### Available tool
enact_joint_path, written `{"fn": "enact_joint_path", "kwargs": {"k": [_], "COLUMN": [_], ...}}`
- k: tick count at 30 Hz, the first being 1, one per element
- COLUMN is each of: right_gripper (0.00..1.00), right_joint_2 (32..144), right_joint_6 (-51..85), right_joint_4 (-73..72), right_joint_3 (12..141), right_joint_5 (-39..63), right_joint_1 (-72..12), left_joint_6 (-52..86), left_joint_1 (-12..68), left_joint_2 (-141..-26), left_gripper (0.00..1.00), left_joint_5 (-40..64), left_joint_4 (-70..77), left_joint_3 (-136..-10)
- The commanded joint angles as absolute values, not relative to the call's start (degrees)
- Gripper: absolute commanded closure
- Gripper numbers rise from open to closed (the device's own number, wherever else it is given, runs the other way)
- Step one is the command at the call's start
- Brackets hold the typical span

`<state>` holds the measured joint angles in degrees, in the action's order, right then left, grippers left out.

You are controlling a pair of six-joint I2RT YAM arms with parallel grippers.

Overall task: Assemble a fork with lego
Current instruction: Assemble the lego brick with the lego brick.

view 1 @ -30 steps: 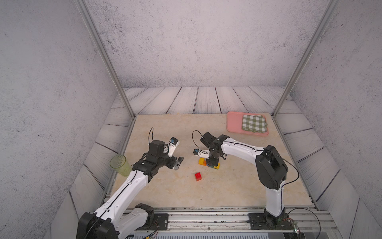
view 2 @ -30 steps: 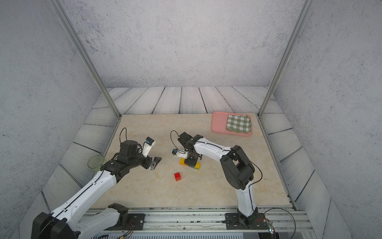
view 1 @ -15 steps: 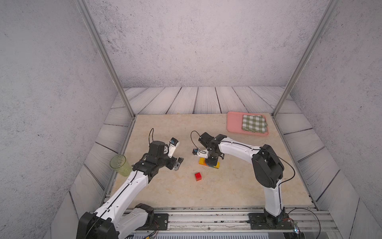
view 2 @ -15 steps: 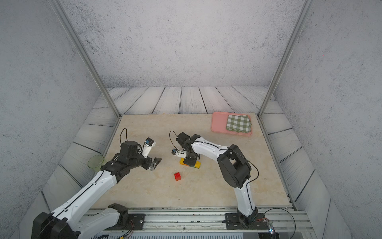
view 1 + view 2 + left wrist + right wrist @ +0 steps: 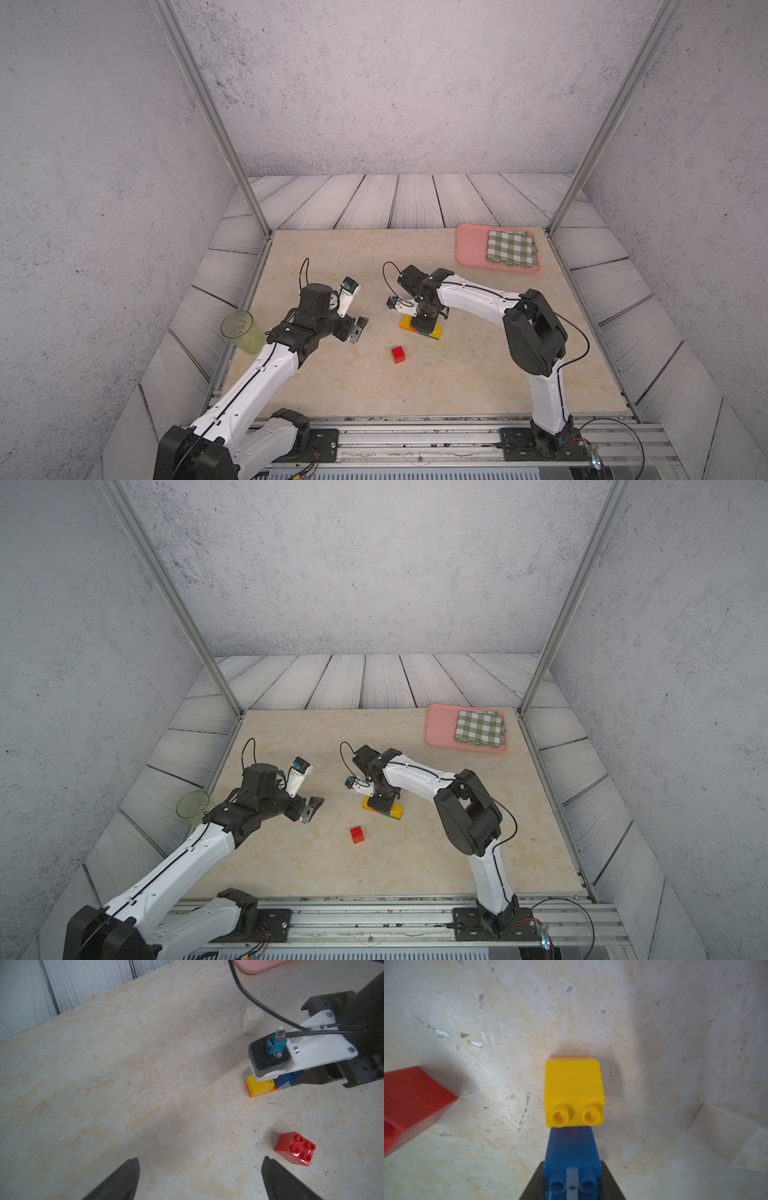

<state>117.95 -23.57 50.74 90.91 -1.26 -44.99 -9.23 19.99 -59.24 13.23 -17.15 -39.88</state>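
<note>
My right gripper next needs to stay low over the orange bar (image 5: 571, 1057) and open its fingers to release the brick, because the blue brick (image 5: 572, 1151) stands beside the yellow one.
The partly built fork (image 5: 420, 328) lies on the table: an orange bar (image 5: 571, 1057) carrying a yellow brick (image 5: 574, 1088) and, with a gap between them, a blue brick (image 5: 572, 1151). My right gripper (image 5: 424, 321) points straight down and is shut on the blue brick (image 5: 284, 1080). A loose red brick (image 5: 398, 354) lies in front of the stack, studs up. In the wrist views a white brick (image 5: 253, 1020) stands apart behind it. My left gripper (image 5: 357, 328) hovers open and holds nothing, to the left of the red brick (image 5: 295, 1148).
A translucent green cup (image 5: 241, 332) stands at the table's left edge beside my left arm. A pink tray (image 5: 469, 245) holding a folded checked cloth (image 5: 510, 248) sits at the back right. Metal posts rise at the two back corners.
My right arm's elbow has shifted a little to the left while its gripper stays on the blue brick. The left arm and the red brick have not moved.
</note>
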Motion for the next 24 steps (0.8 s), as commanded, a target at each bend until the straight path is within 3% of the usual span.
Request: {"fn": "enact_joint_path", "kwargs": {"k": [1,16,24], "right_gripper": [1.00,1.00,1.00], "right_joint_2": [127.09,128.72,121.81], "right_joint_6": [-20.98,-24.03,-29.90], "right_joint_4": [50.28,50.31,48.84], "right_joint_3": [87.54,86.59,81.77], "right_joint_5": [0.10,-3.92,1.58], "right_joint_1": [-46.06,-46.92,-42.01], "left_joint_6": [-10.20,-9.85,-9.80], "left_joint_1": [19.34,19.38,19.34], "left_joint_2": [-58.47,-58.11,-58.53], "left_gripper": [0.02,0.02,0.02], "left_joint_5": [12.58,12.74,13.88], "left_joint_4": [-17.20,-17.18,-16.97], "left_joint_3": [-39.20,-39.33,-39.59]}}
